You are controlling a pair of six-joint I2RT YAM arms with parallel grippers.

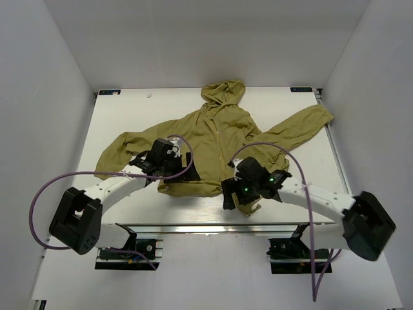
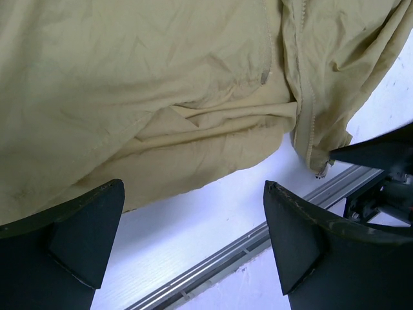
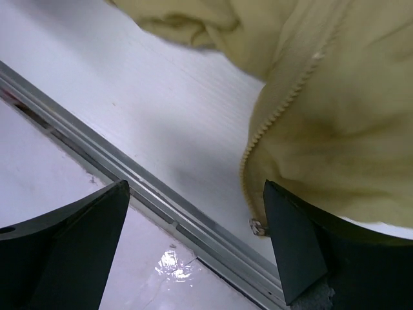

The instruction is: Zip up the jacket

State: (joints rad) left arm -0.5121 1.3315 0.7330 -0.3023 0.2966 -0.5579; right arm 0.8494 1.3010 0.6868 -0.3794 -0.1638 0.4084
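Observation:
I need to move my left gripper across and down onto the nearer zipper edge's bottom end (image 1: 214,170) (image 2: 264,77) next, because it is below that gripper's fingers and to their right in the top view.
The olive-green hooded jacket (image 1: 213,139) lies spread flat on the white table, hood at the far side, sleeves out to both sides. My left gripper (image 1: 177,161) hovers open over its lower left front; the left wrist view (image 2: 193,219) shows the hem (image 2: 193,161), the light zipper (image 2: 303,97) and its bottom end (image 2: 321,169). My right gripper (image 1: 237,197) is open at the hem right of centre. In the right wrist view (image 3: 197,219) the toothed zipper edge (image 3: 271,123) runs down to its bottom end (image 3: 257,226), right beside my right finger (image 3: 303,245). Both grippers are empty.
A metal rail (image 1: 213,226) runs along the table's near edge, also in the left wrist view (image 2: 258,239) and the right wrist view (image 3: 129,174). White walls enclose the table. Purple cables (image 1: 45,194) loop off both arms. A tip of the right gripper's finger (image 2: 381,155) shows in the left wrist view.

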